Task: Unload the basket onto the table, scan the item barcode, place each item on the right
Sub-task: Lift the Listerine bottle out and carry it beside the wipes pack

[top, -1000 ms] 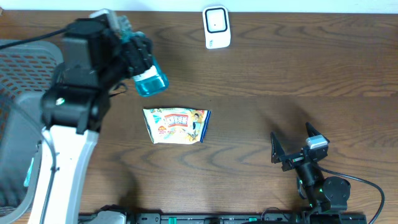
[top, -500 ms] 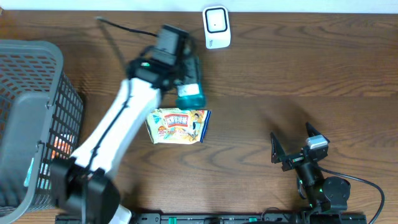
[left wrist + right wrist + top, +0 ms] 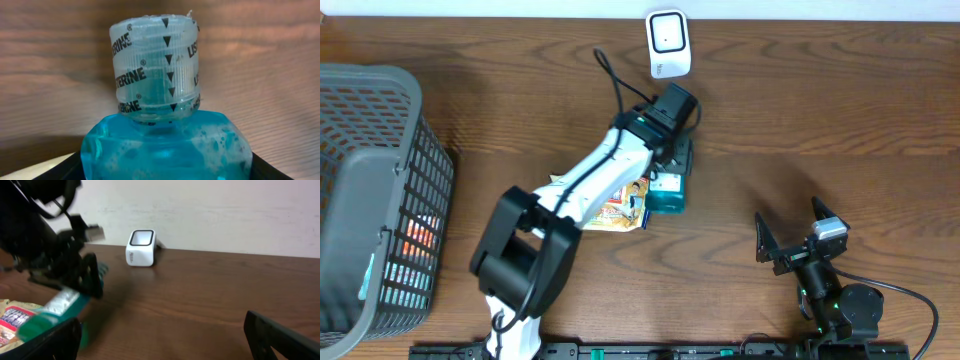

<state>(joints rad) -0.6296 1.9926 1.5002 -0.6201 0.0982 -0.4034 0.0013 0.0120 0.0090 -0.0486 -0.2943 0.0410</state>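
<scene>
The bare wood beside the snack bag lies below. My left gripper should next lower the hanging bottle until it rests on that wood, and let go of it.
My left gripper [image 3: 671,165] is shut on the item, a blue mouthwash bottle [image 3: 668,190] with a clear sealed cap [image 3: 155,65]. The bottle's body fills the space between the black fingers [image 3: 67,167]. It hangs over the middle of the table, just right of a snack bag [image 3: 620,205] and below the white scanner [image 3: 668,43]. No barcode shows in any view. In the right wrist view the bottle [image 3: 50,311] is at the left and the scanner [image 3: 141,247] stands by the wall. My right gripper [image 3: 798,240] rests open at the front right, holding nothing.
A grey mesh basket [image 3: 420,190] with a few items inside stands at the left edge. The left arm [image 3: 590,185] stretches diagonally over the snack bag. Bare wood lies between the bottle and the right gripper [image 3: 162,340].
The left arm has swung from above the basket rightward across the table, carrying the bottle to beside the snack bag. The right arm has not moved.
</scene>
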